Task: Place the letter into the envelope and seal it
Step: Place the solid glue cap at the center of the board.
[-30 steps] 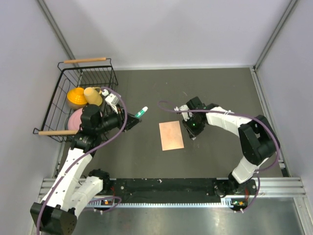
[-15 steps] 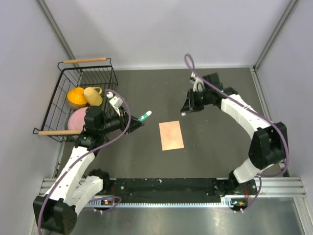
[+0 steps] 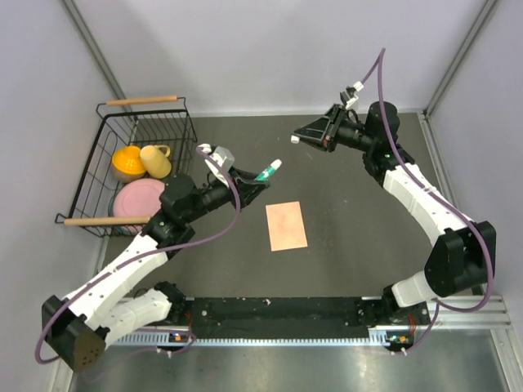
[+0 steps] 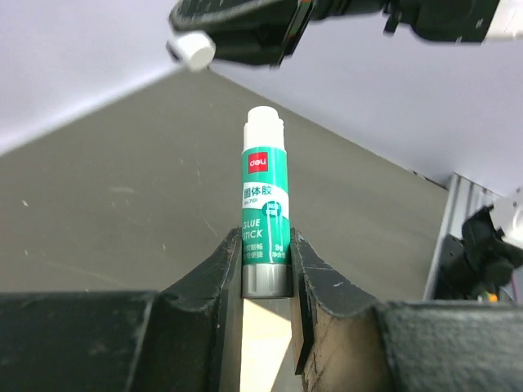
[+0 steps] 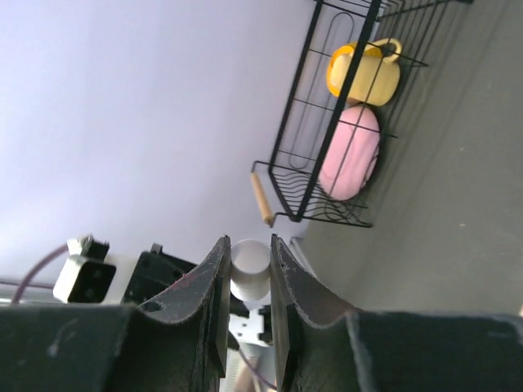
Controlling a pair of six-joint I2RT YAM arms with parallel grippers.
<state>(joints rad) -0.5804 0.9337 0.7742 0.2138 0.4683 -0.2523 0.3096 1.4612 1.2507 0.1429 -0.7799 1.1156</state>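
Next I will tip my right gripper's fingers down and lower it back toward the bare tabletop beside the envelope to release the cap, since that spot is empty.
The peach envelope [image 3: 286, 226] lies flat on the table's middle with its flap down; no separate letter shows. My left gripper [image 3: 252, 181] is shut on a green-and-white glue stick [image 3: 268, 171], held in the air to the upper left of the envelope. In the left wrist view the stick [image 4: 265, 220] stands between the fingers, white tip up. My right gripper [image 3: 304, 135] is raised near the back of the table, shut on a small white cap [image 5: 251, 265]. That cap also shows in the left wrist view [image 4: 192, 49], just above the stick's tip.
A black wire basket [image 3: 98, 175] with wooden handles stands at the left, holding a yellow cup [image 3: 155, 160], an orange object [image 3: 127, 162] and a pink plate [image 3: 135, 196]. Grey walls close in the table on three sides.
My right gripper has lifted from beside the envelope and swung back and up. My left gripper has carried the glue stick right and up, toward the right gripper.
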